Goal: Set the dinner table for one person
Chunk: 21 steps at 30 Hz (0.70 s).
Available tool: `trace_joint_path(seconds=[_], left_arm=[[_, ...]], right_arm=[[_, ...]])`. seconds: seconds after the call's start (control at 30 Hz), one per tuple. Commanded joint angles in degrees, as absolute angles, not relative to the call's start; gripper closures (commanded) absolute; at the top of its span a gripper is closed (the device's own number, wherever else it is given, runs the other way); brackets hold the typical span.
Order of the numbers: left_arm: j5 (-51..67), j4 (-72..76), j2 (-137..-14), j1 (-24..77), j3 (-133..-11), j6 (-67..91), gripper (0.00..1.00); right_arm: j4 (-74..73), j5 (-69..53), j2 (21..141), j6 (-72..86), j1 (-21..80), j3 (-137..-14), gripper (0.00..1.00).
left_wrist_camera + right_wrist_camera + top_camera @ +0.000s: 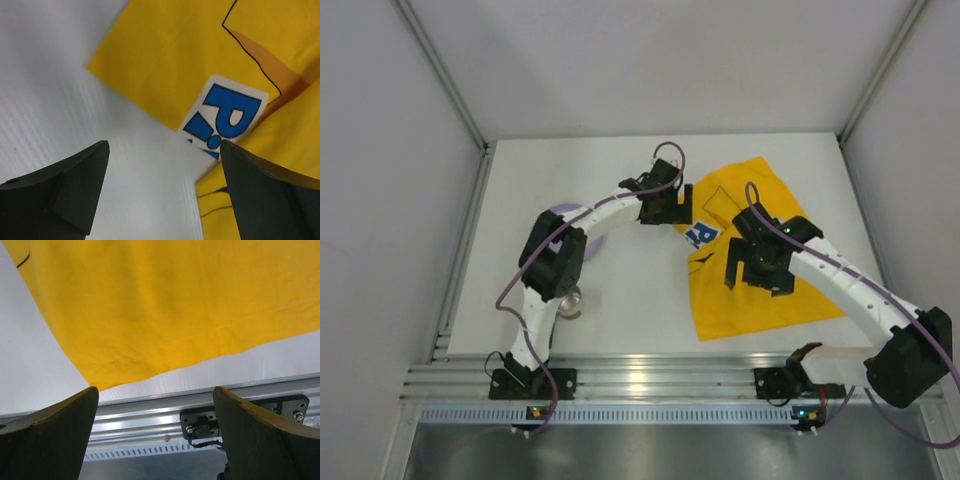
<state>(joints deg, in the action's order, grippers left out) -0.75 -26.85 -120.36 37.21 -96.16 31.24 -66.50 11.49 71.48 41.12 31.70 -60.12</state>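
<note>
The left gripper lowers outward onto the yellow cloth's patch-side corner next, below and just outward of its fingers, since that corner juts onto bare table.
The dinner table [630, 285] is a plain white top. A yellow cartoon-printed cloth [725, 190] lies crumpled on its right half, with a blue-and-white printed patch [227, 112]. My left gripper [676, 210] is open and empty at the cloth's left edge; in the left wrist view [162, 150] its jaws straddle white table [60, 90] and the cloth's edge [165, 45]. My right gripper [748, 280] is open and empty above the cloth's near part; in the right wrist view [155, 390] the cloth's hem [165, 300] lies just beyond its jaws.
A lavender plate [563, 212] lies at the left, mostly hidden under my left arm. A small metallic cup [569, 300] stands near the left arm's base. The ribbed aluminium rail [640, 380] runs along the near edge and shows in the right wrist view [150, 410]. White walls enclose the table.
</note>
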Motion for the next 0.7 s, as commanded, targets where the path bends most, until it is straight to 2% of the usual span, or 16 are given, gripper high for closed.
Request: trace_joint_path(seconds=[0.0,0.2,0.5,0.6,0.63,0.67], left_arm=[[-2.55,-27.77,-126.98,37.27,-105.17,33.22,0.03],[-6.5,-28.48,-133.33,37.53,-110.04,35.24,0.03],[-6.33,-31.28,-141.23,37.44,-116.97,37.18,0.04],[-6.95,-36.38,-145.71,37.44,-122.06,39.54,0.14],[-6.25,-37.26,-147.64,37.53,-123.04,39.9,0.3],[-5.63,-37.44,-148.44,37.62,-124.61,40.08,0.39]], right_arm=[[-66.44,9.06,66.2,40.51,31.55,-60.83,0.02],[-67.41,7.91,58.55,42.36,31.47,-54.85,0.02],[-67.5,8.96,60.64,40.61,31.29,-54.49,0.02],[-67.24,9.05,61.52,40.17,31.11,-54.32,0.02],[-67.06,9.05,61.7,40.08,31.03,-54.23,0.02],[-66.97,8.97,62.22,39.82,31.03,-54.23,0.02]])
